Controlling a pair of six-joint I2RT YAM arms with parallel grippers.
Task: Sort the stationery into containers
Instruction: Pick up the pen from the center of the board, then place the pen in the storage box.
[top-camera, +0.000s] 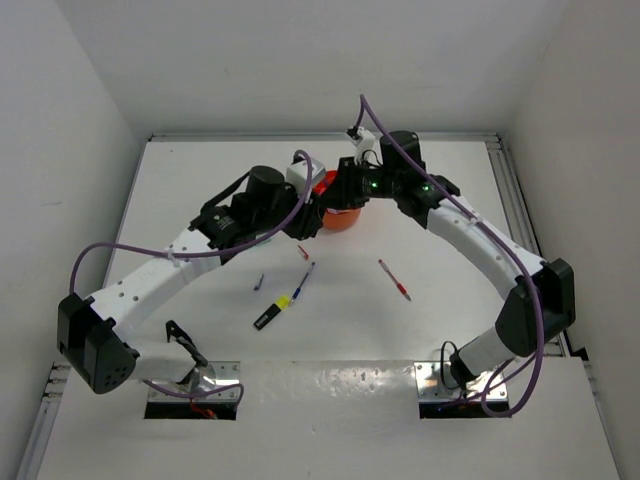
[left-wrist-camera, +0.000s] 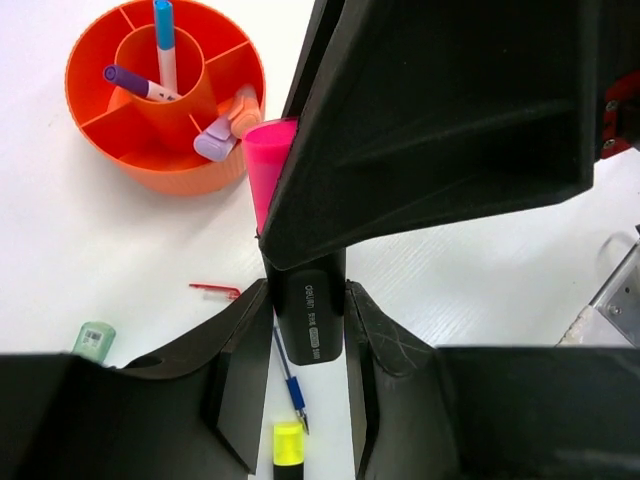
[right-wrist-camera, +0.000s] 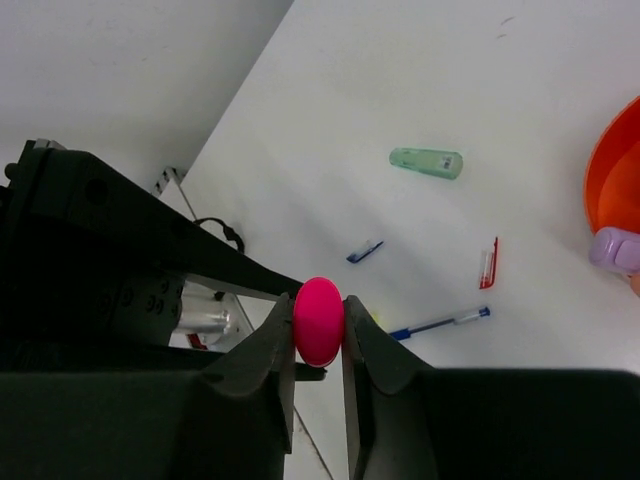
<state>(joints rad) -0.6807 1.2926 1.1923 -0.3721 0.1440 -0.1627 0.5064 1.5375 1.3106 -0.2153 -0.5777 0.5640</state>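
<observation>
The right gripper moves to the right in the top view next, then down over the tub's outer section beside the blue-capped marker, as that section is empty.
A black highlighter (left-wrist-camera: 310, 320) with a pink cap (left-wrist-camera: 265, 165) hangs above the table, with my left gripper (left-wrist-camera: 308, 300) shut on its black body. My right gripper (right-wrist-camera: 318, 325) is shut on the pink cap (right-wrist-camera: 318, 320) from the other end. The round orange tub (left-wrist-camera: 150, 178) stands below them. Its central cup holds a blue-capped marker (left-wrist-camera: 163, 40) and a purple pen (left-wrist-camera: 135, 82). An outer compartment holds a lilac marker (left-wrist-camera: 215, 140) and an orange one. In the top view both grippers meet beside the tub (top-camera: 340, 220).
Loose on the table lie a yellow-capped highlighter (top-camera: 272, 313), a blue pen (top-camera: 303, 278), a red pen (top-camera: 394, 279), a small blue cap (top-camera: 259, 282) and a red piece (top-camera: 302, 252). A pastel green marker (right-wrist-camera: 427, 162) lies farther out.
</observation>
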